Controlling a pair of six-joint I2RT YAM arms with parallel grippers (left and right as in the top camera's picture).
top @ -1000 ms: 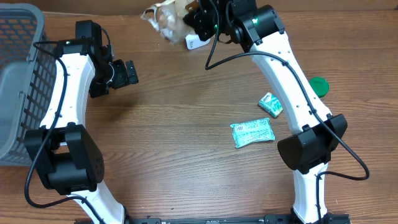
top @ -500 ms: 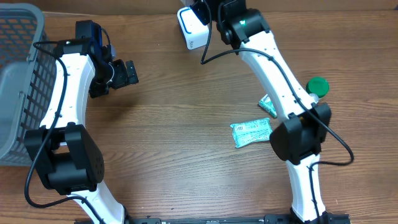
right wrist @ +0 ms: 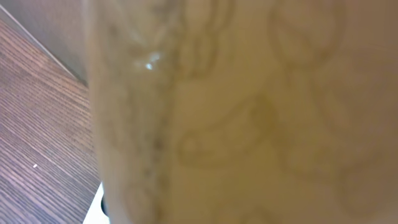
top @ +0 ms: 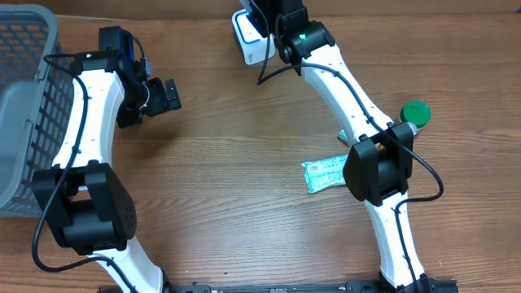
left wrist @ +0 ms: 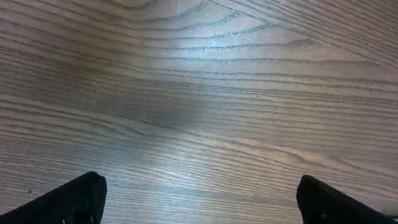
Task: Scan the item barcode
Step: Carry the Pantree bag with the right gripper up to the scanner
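Note:
My right gripper moves back from the white scanner box (top: 247, 38) next and releases the packet on the clear patch of bare wood that lies back from the gripper.
A beige crinkled packet (right wrist: 249, 106), the item, fills the right wrist view, pressed close to the camera and hiding the fingers. No barcode shows on it. In the overhead view my right gripper (top: 269, 11) is at the table's far edge, right over a white scanner box (top: 247, 38), and the packet is out of view past the top edge. A white corner of the scanner (right wrist: 94, 213) peeks out below the packet. My left gripper (top: 167, 94) hovers over bare wood at the left, its black fingers (left wrist: 74, 199) spread wide with nothing between them.
A grey wire basket (top: 20, 106) stands at the left edge. A green-and-white sachet (top: 326, 173), a small green packet (top: 345, 134) partly under the right arm, and a green lid (top: 416, 112) lie at the right.
The right arm swung left along the far edge with the beige packet, which left the overhead view; the scanner came into plain sight. The left arm stayed still.

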